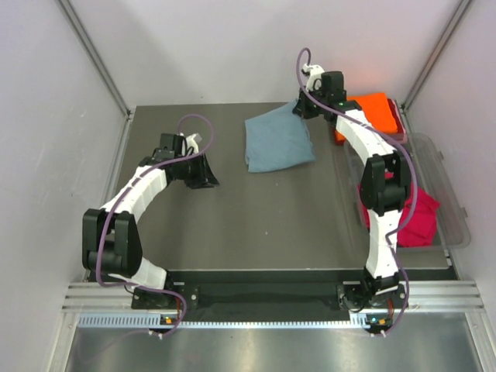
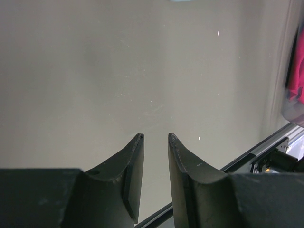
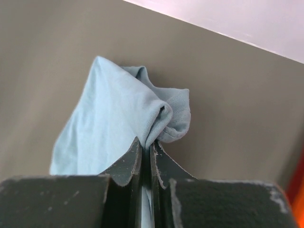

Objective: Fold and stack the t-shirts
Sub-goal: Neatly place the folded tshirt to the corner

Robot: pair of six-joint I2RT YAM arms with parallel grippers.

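I will lift my right gripper, carry the grey-blue t-shirt [image 1: 277, 142] to the right in the top view until it is over the orange t-shirt [image 1: 377, 112], then lower it and let go, since the orange one lies flat.
The grey-blue t-shirt [image 1: 277, 142] lies partly folded at the back middle of the table. My right gripper [image 1: 303, 107] is shut on its far right corner, and the pinched cloth [image 3: 142, 109] bunches above the jaws in the right wrist view. The orange t-shirt [image 1: 377, 112] lies at the back right. The crimson t-shirt [image 1: 415, 217] lies in the tub, and an edge of it shows in the left wrist view [image 2: 297, 71]. My left gripper [image 1: 208, 177] is open and empty over bare table, left of the blue shirt; its fingers [image 2: 134, 161] stand a little apart.
A clear plastic tub [image 1: 452, 203] runs along the right side of the table. Walls close in the left, back and right. The table's front rail [image 2: 266, 147] shows at the lower right of the left wrist view.
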